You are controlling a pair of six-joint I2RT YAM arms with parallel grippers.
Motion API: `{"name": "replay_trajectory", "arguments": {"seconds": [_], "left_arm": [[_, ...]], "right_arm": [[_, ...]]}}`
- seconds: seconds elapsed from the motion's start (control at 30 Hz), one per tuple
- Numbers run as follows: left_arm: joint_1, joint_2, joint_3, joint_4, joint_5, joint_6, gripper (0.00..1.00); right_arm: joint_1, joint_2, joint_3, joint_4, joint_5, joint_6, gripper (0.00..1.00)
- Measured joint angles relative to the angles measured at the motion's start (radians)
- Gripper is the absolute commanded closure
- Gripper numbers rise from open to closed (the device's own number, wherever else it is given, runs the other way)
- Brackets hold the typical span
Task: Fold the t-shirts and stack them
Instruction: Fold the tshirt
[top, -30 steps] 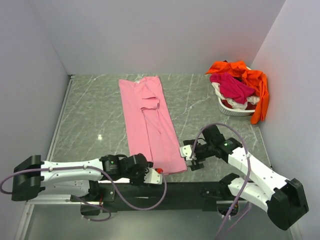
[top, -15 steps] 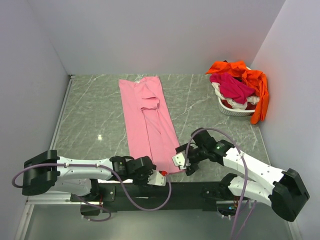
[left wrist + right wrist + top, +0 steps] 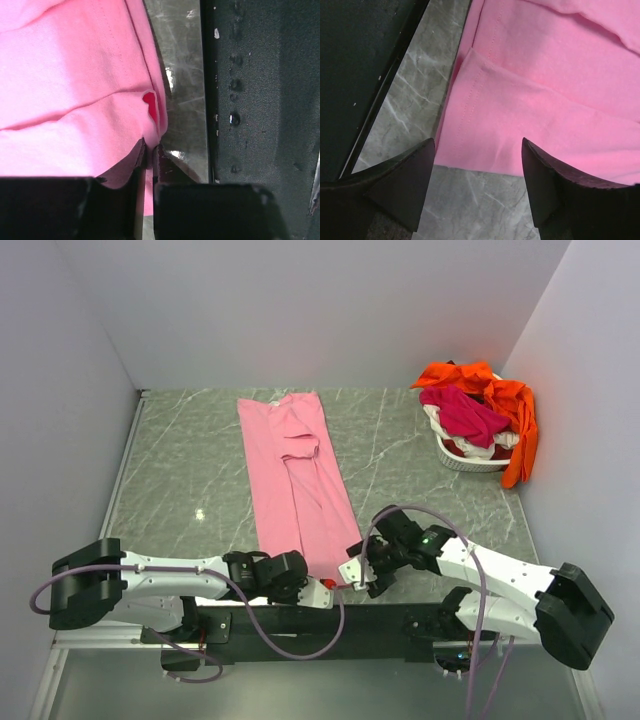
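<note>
The t-shirt's near hem goes up and outward with my left gripper next, then comes free onto the t-shirt's far part (image 3: 266, 443), since the pink t-shirt still lies long.
The light pink t-shirt (image 3: 295, 480) lies folded into a long strip from the far middle of the table to its near edge. My left gripper (image 3: 325, 587) is at the strip's near hem. In the left wrist view it (image 3: 150, 150) is shut on a pinch of the pink cloth (image 3: 75, 75). My right gripper (image 3: 352, 575) is at the strip's near right corner. In the right wrist view it (image 3: 477, 142) is open and empty, its jaws straddling the pink hem (image 3: 545, 75). The magenta t-shirt (image 3: 465, 412) and the orange t-shirt (image 3: 515, 410) lie heaped in the basket.
A white plastic basket (image 3: 470, 462) stands at the far right against the wall, with the orange cloth hanging over its side. The black rail at the table's near edge (image 3: 260, 100) runs just beside both grippers. Grey marble table (image 3: 180, 470) lies left of the shirt.
My right gripper has moved left to the pink shirt's near right corner. My left gripper has shifted right along the near hem.
</note>
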Motion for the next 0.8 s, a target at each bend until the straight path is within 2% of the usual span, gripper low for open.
{"name": "replay_trajectory", "arguments": {"seconds": [0.2, 0.57, 0.67, 0.7, 0.8], "left_arm": [[0.002, -0.007, -0.003, -0.004, 0.0, 0.004, 0.98], [0.017, -0.058, -0.01, -0.02, 0.002, 0.009, 0.99], [0.018, -0.069, -0.011, -0.031, 0.005, 0.016, 0.99], [0.018, -0.072, -0.013, -0.031, 0.005, 0.016, 0.99], [0.025, -0.082, -0.014, -0.03, 0.004, 0.016, 0.99]], "right_arm": [[0.041, 0.037, -0.003, 0.022, 0.056, 0.004, 0.35], [0.145, 0.101, -0.013, 0.071, 0.153, 0.02, 0.5], [0.159, 0.121, -0.01, 0.088, 0.176, 0.029, 0.65], [0.162, 0.129, -0.007, 0.093, 0.183, 0.036, 0.82], [0.166, 0.147, -0.001, 0.102, 0.21, 0.048, 1.0]]}}
